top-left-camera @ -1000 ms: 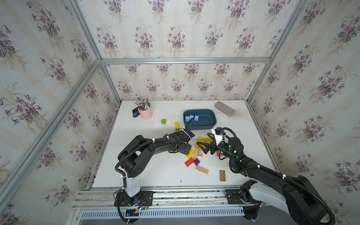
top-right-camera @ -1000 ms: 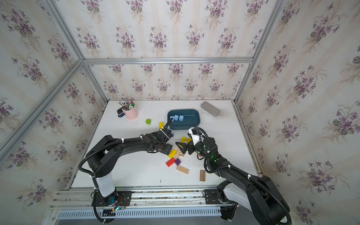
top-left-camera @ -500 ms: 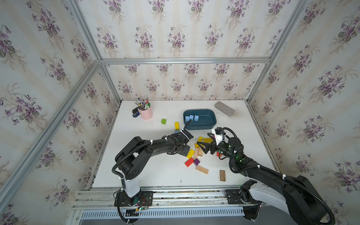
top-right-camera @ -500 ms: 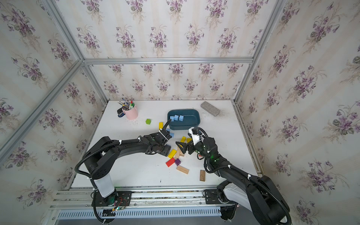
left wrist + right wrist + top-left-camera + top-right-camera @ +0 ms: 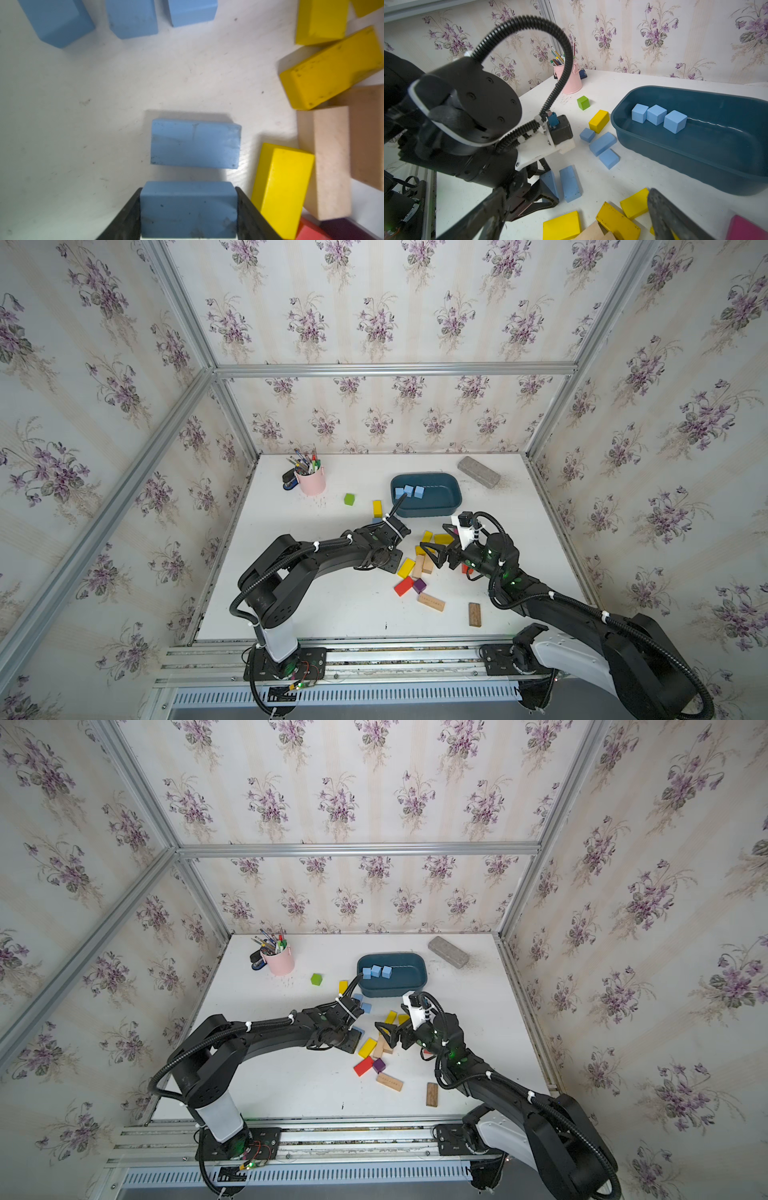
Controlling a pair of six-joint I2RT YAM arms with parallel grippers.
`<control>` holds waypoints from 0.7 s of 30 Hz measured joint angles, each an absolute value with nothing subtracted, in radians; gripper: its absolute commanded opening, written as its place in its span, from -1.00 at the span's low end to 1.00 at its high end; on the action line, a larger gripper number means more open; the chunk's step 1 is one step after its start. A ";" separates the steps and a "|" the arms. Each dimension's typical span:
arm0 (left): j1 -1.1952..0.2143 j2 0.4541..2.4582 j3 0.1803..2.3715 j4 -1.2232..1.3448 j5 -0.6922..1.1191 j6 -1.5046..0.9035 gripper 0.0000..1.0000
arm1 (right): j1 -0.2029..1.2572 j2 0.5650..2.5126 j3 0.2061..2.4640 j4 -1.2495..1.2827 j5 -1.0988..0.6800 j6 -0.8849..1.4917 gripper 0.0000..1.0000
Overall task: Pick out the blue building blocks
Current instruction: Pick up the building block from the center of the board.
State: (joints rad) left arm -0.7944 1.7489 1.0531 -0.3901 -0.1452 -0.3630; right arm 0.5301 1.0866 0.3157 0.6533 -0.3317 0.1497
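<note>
The brick will next go up and outward in my left gripper over the tub's bare bottom before the cubes for release, since only blue blocks sit there.
Three blue building blocks (image 5: 409, 490) sit as cubes in the dark teal tub (image 5: 457, 489), and the right wrist view shows them (image 5: 656, 118) in a row. Several more blue blocks (image 5: 602, 143) lie on the table in front of the tub. My left gripper (image 5: 188, 193) is low over the table, its jaws pressed against both sides of one blue brick (image 5: 188, 209). Another blue brick (image 5: 195, 143) lies just beyond it. In the right wrist view the held brick (image 5: 549, 184) looks tilted. My right gripper (image 5: 432, 556) hovers open over yellow and wooden blocks.
Yellow (image 5: 406, 567), plain wooden (image 5: 431, 601), red (image 5: 404, 585) and purple (image 5: 419, 585) blocks lie scattered between the arms. A green cube (image 5: 349, 499) and a yellow block (image 5: 377, 508) lie left of the tub. A pink pen cup (image 5: 311, 481) and a grey brick (image 5: 478, 472) stand at the back.
The left gripper's jaws have narrowed onto the blue brick while the arm barely shifted. The right arm and its open gripper have stayed still.
</note>
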 measured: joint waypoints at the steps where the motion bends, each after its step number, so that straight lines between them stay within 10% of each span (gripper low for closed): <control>1: -0.794 1.736 1.059 -0.392 -0.145 -0.365 -0.09 | 0.530 1.086 0.316 0.653 -0.331 0.150 1.00; 21: -0.749 1.906 1.623 -0.464 -0.091 -0.322 -0.10 | 0.530 1.050 0.317 0.630 -0.251 0.149 0.99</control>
